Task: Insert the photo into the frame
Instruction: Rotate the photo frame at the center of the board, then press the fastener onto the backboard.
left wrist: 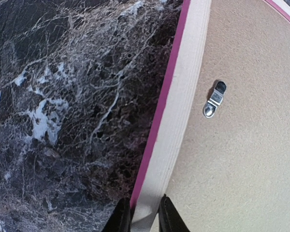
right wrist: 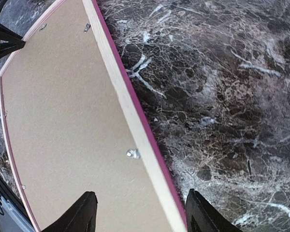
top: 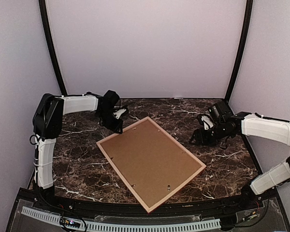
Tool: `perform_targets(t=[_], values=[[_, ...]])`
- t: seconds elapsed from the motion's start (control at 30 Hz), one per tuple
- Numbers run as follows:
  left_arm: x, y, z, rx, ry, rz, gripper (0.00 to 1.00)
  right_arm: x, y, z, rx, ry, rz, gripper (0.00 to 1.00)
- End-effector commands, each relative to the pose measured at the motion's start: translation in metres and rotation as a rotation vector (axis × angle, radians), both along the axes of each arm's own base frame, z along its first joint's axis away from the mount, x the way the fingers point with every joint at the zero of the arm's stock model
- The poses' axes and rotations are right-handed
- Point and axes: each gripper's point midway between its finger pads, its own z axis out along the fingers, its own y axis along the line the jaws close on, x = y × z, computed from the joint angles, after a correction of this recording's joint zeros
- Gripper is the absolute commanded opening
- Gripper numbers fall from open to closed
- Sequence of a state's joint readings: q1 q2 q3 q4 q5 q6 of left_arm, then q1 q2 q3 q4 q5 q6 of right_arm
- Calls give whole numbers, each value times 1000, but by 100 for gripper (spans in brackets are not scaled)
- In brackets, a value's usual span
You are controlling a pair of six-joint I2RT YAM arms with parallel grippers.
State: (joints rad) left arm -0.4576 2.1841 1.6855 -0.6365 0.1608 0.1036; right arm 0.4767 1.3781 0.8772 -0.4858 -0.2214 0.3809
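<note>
The frame lies crooked; my left gripper will swing its bar back and left in the top view toward the marble beside the frame, then release the bar.
The frame (top: 200, 164) lies face down on the marble table, its pink outer face and light wood rail showing around a plain brown backing board (top: 150, 162). The photo is hidden or out of view. My left gripper (top: 117, 126) is shut on the frame's far-left rail (left wrist: 179, 111), one finger on each side (left wrist: 144, 221). My right gripper (top: 199, 138) is open and empty above the frame's right rail (right wrist: 135, 121). Its fingers (right wrist: 84, 212) straddle that rail without touching it, in the right wrist view (right wrist: 141, 217).
Small metal turn clips (left wrist: 214, 99) (right wrist: 133, 153) sit on the backing board by the rails. Dark marble tabletop (top: 77, 164) surrounds the frame. Plain walls stand at the back and on both sides. A cable strip (top: 135, 224) runs along the near edge.
</note>
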Motion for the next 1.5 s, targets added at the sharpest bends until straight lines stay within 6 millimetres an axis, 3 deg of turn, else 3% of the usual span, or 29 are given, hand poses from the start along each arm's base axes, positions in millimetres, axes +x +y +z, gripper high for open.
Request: perform_targets(t=[0.0, 0.17, 0.4, 0.57, 0.6, 0.63, 0.67, 0.7, 0.83, 1.17, 1.3, 1.47], values=[[-7, 21, -11, 66, 40, 138, 11, -13, -13, -4, 21, 21, -105, 65], [-17, 38, -20, 94, 51, 245, 5, -28, -16, -14, 79, 65, -170, 66], [-47, 61, -24, 24, 96, 423, 4, -40, 0, -35, 76, 115, -196, 67], [-76, 61, -17, -82, 118, 488, 6, -45, 0, -55, 17, 138, -230, 67], [-87, 62, -24, -101, 139, 492, 7, -45, 0, -58, 10, 143, -233, 67], [-86, 58, -13, -145, 116, 505, 9, -45, -1, -62, 0, 145, -238, 67], [-100, 60, -20, -150, 146, 508, 9, -44, -1, -64, -5, 144, -242, 66], [-101, 58, -11, -184, 126, 515, 11, -43, -2, -66, -12, 141, -242, 65], [-133, 60, -10, -218, 146, 525, 15, -33, 0, -69, -37, 120, -234, 62], [-179, 56, 2, -269, 168, 526, 22, 6, 2, -70, -98, 64, -235, 58], [-182, 57, 15, -293, 143, 524, 35, 17, 2, -72, -117, 63, -227, 49], [-166, 54, 32, -279, 78, 479, 55, 26, -5, -76, -173, 46, -235, 33]])
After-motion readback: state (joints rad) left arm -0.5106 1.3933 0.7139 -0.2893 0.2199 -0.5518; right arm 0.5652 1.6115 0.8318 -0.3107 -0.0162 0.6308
